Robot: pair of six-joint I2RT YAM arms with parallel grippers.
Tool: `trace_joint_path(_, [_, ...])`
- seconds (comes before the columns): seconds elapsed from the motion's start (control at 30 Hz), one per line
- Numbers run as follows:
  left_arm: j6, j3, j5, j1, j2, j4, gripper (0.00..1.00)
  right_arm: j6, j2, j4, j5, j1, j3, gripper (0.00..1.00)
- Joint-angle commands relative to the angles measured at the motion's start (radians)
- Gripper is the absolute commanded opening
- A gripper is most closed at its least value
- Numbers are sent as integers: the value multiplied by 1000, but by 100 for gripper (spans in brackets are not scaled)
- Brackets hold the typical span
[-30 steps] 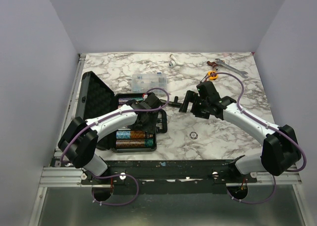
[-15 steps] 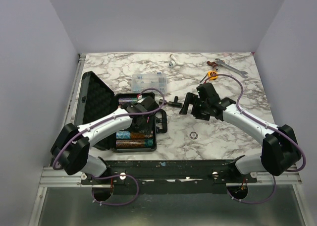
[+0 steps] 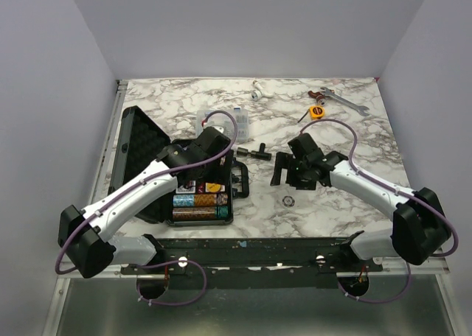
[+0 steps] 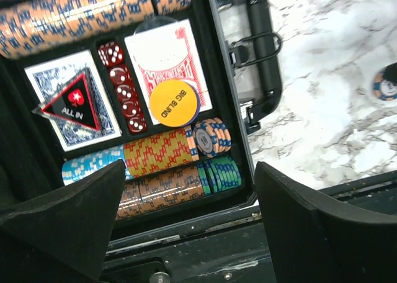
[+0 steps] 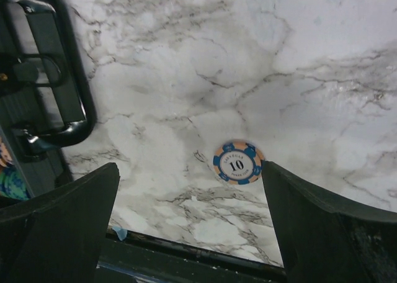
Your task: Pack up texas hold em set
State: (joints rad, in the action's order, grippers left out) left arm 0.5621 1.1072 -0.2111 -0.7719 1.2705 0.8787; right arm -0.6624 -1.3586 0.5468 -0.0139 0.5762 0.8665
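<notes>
The chip is lying on the marble outside the case [image 3: 140,153], so I next lower my right gripper, move it back gently and close its fingers around the loose chip's rim [image 3: 288,201].
The texas hold em set's black case [image 3: 140,153] lies open at the left, its handle [image 4: 260,47] toward the table's middle. In its tray are rows of chips [image 4: 158,152], red dice [image 4: 121,90], a red deck [image 4: 162,56] under a yellow BIG BLIND button [image 4: 173,102], and a blue deck [image 4: 53,90] under an ALL IN marker [image 4: 74,104]. My left gripper [image 4: 189,190] hovers open and empty above the tray [image 3: 200,166]. A small stack of loose chips, the top one marked 10, lies on the marble [image 3: 287,200]. My right gripper [image 5: 189,184] hangs open over it, the chips just inside the right finger.
A clear compartment box [image 3: 221,119] sits behind the case. A small black T-shaped part [image 3: 254,151] lies between the arms. A yellow tape measure [image 3: 316,112], a wrench [image 3: 343,100] and a metal fitting [image 3: 257,93] lie at the back. The table's front rail [image 5: 186,258] is close below the loose chips.
My left gripper has lifted back from the tray and opened wider; the yellow button now shows in the case. My right gripper has shifted slightly nearer, over the loose chips.
</notes>
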Motion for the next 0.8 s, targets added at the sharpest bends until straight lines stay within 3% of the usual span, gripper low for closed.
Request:
trace_joint_path(0.0, [-101,132,56,21,-29,0,85,-46,-19,110,81,60,-9,99])
trace_joint_path(0.3, [-222,438,340,48,0,-138,91,-185,-119,273,185,123,60,88])
trace_joint_path(0.5, [-245,302,349,49,-41,-241,92,-263,-226,371,195,123,125,86])
trace_joint_path(0.77, [-263,143,346,48,-118,-346,91,-300,-315,370,164,120,183,79])
